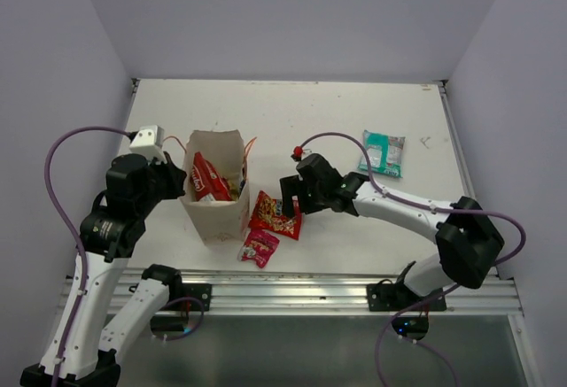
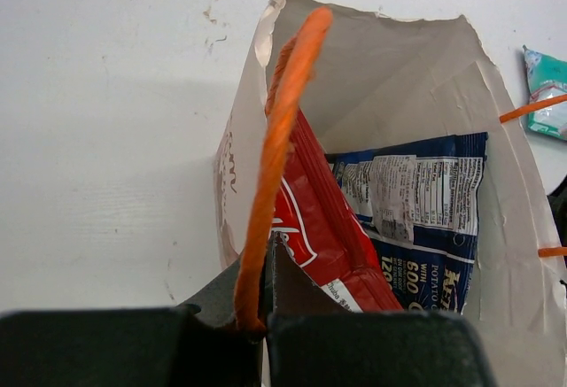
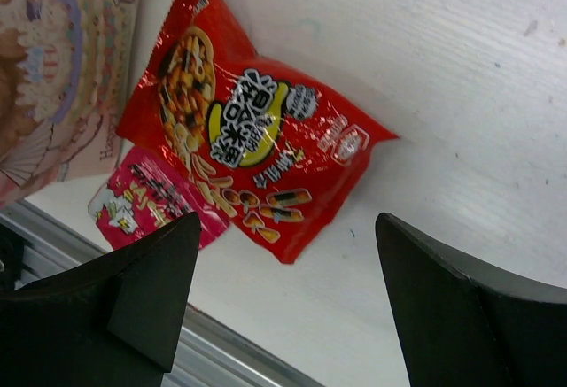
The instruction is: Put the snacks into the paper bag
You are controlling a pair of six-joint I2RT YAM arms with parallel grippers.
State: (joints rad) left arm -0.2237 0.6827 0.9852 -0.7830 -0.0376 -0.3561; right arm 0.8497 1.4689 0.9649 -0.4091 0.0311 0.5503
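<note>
The red packet's crimped edge [image 1: 298, 220] is clear of the paper bag [image 1: 217, 214] and just below my right gripper's open fingers, so my right gripper will lower onto it next.
The tan paper bag [image 1: 217, 214] stands upright at centre left. Inside it stand the large red-and-white chip bag [image 2: 314, 228] and the dark blue packet [image 2: 416, 219]. My left gripper [image 2: 264, 267] is shut on the bag's left rim, with its orange string handle [image 2: 279, 139] rising beside the fingers. The medium red packet [image 1: 275, 215] lies right of the bag, and shows in the right wrist view [image 3: 244, 130]. The small pink packet [image 1: 260, 248] lies just in front of it and also shows in the right wrist view [image 3: 146, 205]. My right gripper [image 3: 288, 254] is open and empty, just above the red packet's corner. The teal-and-white packet [image 1: 383, 153] lies at the far right.
A metal rail [image 1: 292, 290] runs along the table's near edge, close to the pink packet. The bag's second orange handle [image 2: 532, 108] sticks out on its right side. Walls close the table on three sides.
</note>
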